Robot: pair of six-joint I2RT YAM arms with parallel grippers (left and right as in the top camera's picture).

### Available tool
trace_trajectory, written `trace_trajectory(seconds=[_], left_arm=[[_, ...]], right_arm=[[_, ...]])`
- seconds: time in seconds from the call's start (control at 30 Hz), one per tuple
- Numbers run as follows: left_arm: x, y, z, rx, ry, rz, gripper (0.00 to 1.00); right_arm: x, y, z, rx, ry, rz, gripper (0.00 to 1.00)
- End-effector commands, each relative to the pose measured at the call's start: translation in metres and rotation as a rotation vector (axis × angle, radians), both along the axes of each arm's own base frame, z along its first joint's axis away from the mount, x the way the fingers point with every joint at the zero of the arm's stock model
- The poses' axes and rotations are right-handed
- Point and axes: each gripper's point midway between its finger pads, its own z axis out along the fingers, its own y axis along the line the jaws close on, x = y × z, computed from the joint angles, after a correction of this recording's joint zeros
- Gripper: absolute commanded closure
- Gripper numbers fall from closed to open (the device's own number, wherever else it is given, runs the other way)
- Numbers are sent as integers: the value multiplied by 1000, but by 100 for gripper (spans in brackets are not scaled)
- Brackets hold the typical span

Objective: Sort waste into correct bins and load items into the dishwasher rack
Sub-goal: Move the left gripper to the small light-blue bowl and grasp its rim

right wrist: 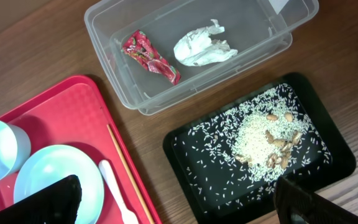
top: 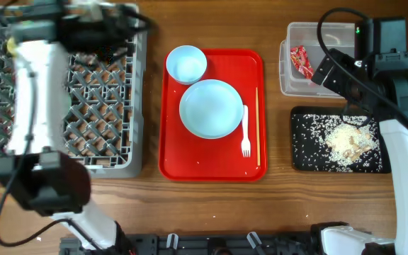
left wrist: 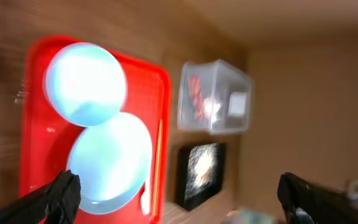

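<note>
The bowl's bin-side rim [top: 205, 65] [left wrist: 125, 86] is below my left gripper and to its right in the overhead view, so my left gripper should swing over the red tray and down onto it next.
The grey dishwasher rack [top: 105, 106] fills the left of the table. My left gripper [top: 129, 27] hovers open over its far edge; in the blurred left wrist view its jaws [left wrist: 182, 205] stand wide with nothing between them. A pale blue bowl [top: 186, 64], pale blue plate [top: 211, 108], white fork [top: 246, 131] and wooden stick [top: 256, 127] lie on the red tray. The clear tub [right wrist: 253, 59] holds a red wrapper [right wrist: 149, 55] and a white tissue [right wrist: 201, 46]. Rice scraps [right wrist: 260, 140] lie in the black tray [right wrist: 191, 174]. My right gripper [right wrist: 179, 208] hangs open above these bins.
The red serving tray [top: 176, 156] sits mid-table between the rack and the bins. The left arm crosses the rack's left half and hides part of it. A blurred pale shape [left wrist: 253, 214] shows at the bottom edge of the left wrist view. Bare wood lies along the front edge.
</note>
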Motion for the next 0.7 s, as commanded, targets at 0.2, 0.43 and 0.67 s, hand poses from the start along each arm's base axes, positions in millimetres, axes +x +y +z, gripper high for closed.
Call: trace_trajectory(seconds=[0.2,0.43,0.67], left_arm=[[34,-93,-83,807,-226,17,0],[53,-135,-144,869,-259,-17,10],[51,-132,-218,928,-151,-74,35]], right_arm=[[2,-4,1,-21,0,-6,0],[2,-4,1,-22,0,-5,0],[2,-4,1,-22,0,-5,0]])
